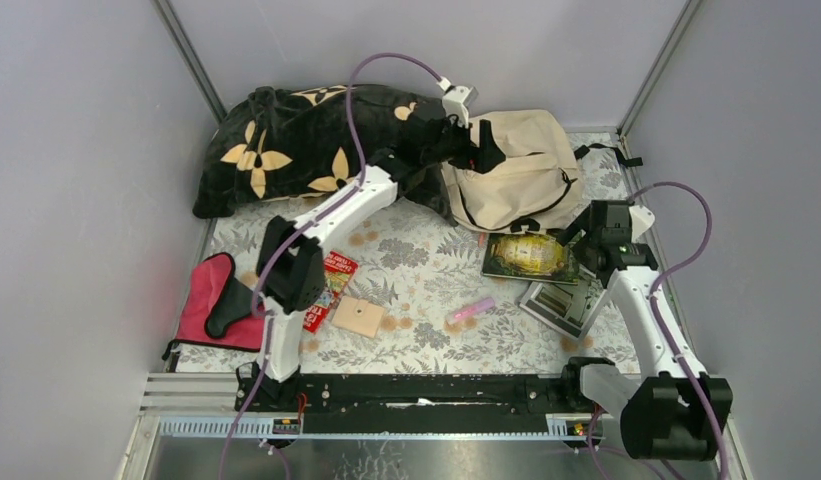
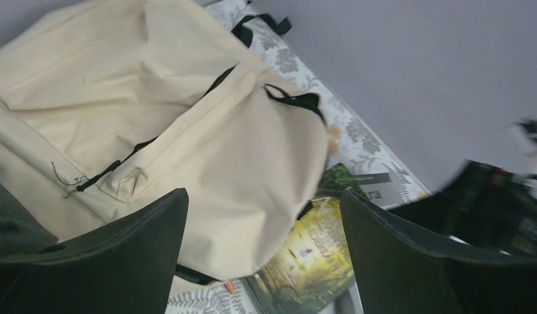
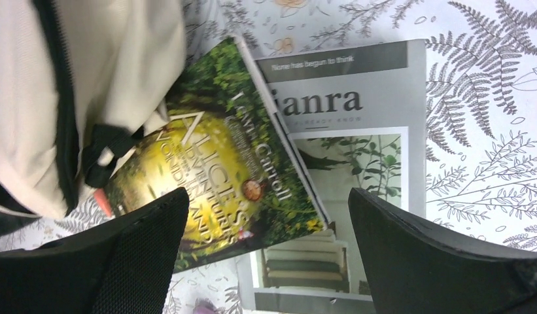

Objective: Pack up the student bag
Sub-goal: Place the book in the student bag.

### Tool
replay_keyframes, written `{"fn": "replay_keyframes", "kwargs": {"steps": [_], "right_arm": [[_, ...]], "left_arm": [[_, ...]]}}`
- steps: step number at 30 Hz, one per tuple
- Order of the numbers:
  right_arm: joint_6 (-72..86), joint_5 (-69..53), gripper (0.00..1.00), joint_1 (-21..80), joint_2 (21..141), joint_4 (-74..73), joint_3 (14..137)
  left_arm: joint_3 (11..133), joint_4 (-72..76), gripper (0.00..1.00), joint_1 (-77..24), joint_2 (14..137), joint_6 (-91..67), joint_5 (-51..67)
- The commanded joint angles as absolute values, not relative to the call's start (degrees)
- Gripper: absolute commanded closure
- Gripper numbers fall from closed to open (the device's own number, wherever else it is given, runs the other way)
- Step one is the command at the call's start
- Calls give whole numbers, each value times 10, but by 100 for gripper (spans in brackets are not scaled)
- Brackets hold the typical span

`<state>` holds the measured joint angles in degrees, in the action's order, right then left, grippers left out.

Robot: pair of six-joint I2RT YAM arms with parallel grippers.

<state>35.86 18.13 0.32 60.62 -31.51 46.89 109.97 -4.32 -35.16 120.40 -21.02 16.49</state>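
The green-yellow book's short edge [image 1: 578, 263] [image 3: 293, 155] lies over the grey magazine between the robot's open fingers, so the right gripper should move down onto that edge and close there.
The beige student bag [image 1: 516, 170] lies at the back of the table, its dark zipper shut; it fills the left wrist view [image 2: 161, 124] and shows at the left of the right wrist view [image 3: 30, 98]. My left gripper [image 1: 478, 150] hovers open over the bag's left side, holding nothing. A green-yellow book [image 1: 531, 257] lies in front of the bag, overlapping a grey magazine [image 1: 564, 303]; both show in the right wrist view, the book [image 3: 226, 157] and the magazine [image 3: 363, 137]. My right gripper [image 1: 584, 248] is open above the books.
A black flower-patterned pillow [image 1: 306, 145] lies at the back left. A red-and-black pouch [image 1: 216, 300], a red booklet [image 1: 331, 285], a tan square pad [image 1: 358, 316] and a pink eraser [image 1: 470, 309] lie on the patterned cloth. Grey walls stand close on both sides.
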Motion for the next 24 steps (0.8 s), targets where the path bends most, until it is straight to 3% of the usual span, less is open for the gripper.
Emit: {"fn": "replay_keyframes", "kwargs": {"steps": [1,9,16,24], "right_arm": [[337,108,0,-54,605,-270,433],[331,-123,0,-174,613,-134,320],[396,-214,0,-206,605,-31,245],[439,-240,8,-213,598,37,208]], "left_arm": [[1034,-3,7,-352,1105,-190,176],[870,60,9,-358,1034,-226,210],[806,76,12,-367,1051,-246,214],[783,97,15,-380,1067,-267,226]]}}
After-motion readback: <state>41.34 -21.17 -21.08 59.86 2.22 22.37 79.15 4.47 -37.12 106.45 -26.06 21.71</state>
